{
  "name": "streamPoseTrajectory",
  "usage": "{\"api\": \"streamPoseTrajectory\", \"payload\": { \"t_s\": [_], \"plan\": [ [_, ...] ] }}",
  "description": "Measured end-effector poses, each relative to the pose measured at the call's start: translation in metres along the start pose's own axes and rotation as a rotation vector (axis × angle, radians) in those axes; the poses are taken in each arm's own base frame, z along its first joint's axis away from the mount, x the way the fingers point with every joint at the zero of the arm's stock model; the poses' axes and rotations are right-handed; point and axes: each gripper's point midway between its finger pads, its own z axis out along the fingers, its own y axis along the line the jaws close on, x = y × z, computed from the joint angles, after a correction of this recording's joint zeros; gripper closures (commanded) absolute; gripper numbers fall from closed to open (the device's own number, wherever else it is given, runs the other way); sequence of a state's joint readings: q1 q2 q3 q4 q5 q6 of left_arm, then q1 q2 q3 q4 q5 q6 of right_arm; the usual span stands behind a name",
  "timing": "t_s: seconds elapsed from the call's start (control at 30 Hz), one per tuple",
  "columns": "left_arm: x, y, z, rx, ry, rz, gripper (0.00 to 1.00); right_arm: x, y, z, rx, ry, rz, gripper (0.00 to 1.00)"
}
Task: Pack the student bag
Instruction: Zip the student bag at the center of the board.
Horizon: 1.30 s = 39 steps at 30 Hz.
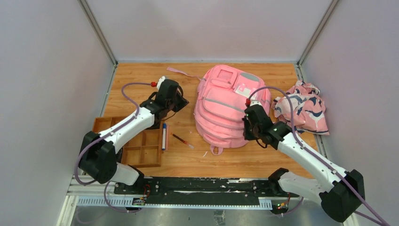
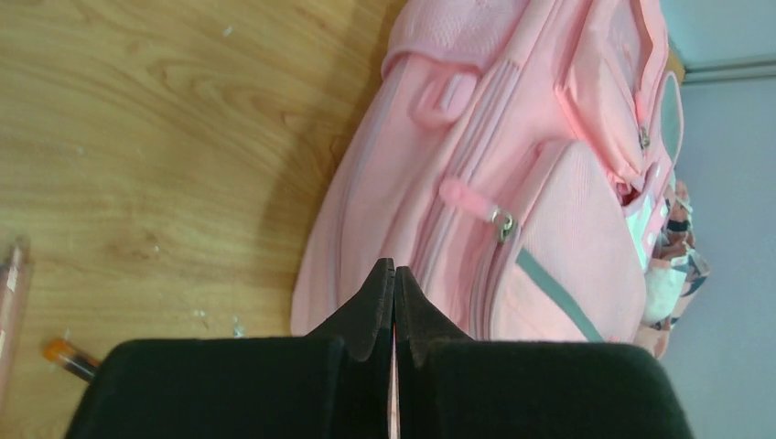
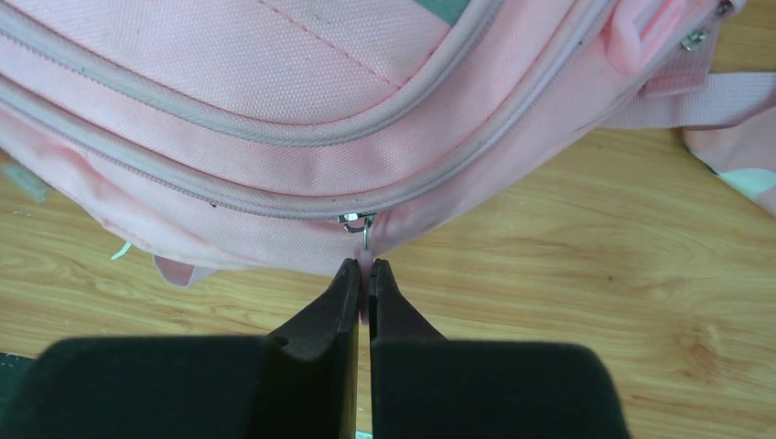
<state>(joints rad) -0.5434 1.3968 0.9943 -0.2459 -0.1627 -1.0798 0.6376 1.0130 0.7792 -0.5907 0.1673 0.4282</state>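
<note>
My right gripper will next pull the pink zipper pull outward along the zipper track (image 3: 531, 96) toward the pink cloth, since the track goes on past the slider (image 3: 357, 221), and then let go of the pull.
The pink student bag (image 1: 226, 106) lies flat in the middle of the table, front pockets up. It fills only part of the left wrist view (image 2: 549, 183) and the right wrist view (image 3: 274, 91), with bare table beside it. My right gripper (image 1: 248, 128) is at the bag's near right edge. In the right wrist view it (image 3: 367, 265) is shut on a pink zipper pull (image 3: 366, 257) that hangs from a metal slider (image 3: 357, 221). My left gripper (image 1: 181, 101) hovers just left of the bag. In the left wrist view it (image 2: 394, 267) is shut with nothing seen in it.
A wooden compartment tray (image 1: 141, 150) sits at the near left. A blue-ended pen (image 1: 163, 136) lies on the table just right of it. A red pen (image 1: 181, 140) lies on the table beside it. A pink cloth with a navy-white pattern (image 1: 303, 108) lies right of the bag.
</note>
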Motion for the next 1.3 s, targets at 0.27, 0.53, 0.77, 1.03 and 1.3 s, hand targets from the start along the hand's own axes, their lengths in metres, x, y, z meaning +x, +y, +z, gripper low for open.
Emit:
{"api": "streamPoseTrajectory", "payload": {
  "t_s": [0.27, 0.53, 0.77, 1.03, 1.3],
  "plan": [
    [0.006, -0.022, 0.002, 0.057, 0.08, 0.133, 0.46, -0.003, 0.005, -0.008, -0.071, 0.0, 0.001, 1.0],
    [0.095, -0.044, -0.055, 0.214, 0.217, 0.163, 0.25, 0.004, 0.023, 0.002, -0.131, 0.056, -0.013, 1.0],
    [0.12, -0.038, -0.045, 0.184, 0.255, 0.017, 0.34, 0.005, 0.03, 0.004, -0.148, 0.06, -0.009, 1.0],
    [0.137, -0.039, -0.014, 0.131, 0.273, -0.071, 0.4, 0.003, 0.031, 0.001, -0.155, 0.047, 0.002, 1.0],
    [0.135, -0.038, -0.003, 0.104, 0.237, -0.112, 0.9, 0.003, 0.032, 0.0, -0.159, 0.048, -0.002, 1.0]
  ]
}}
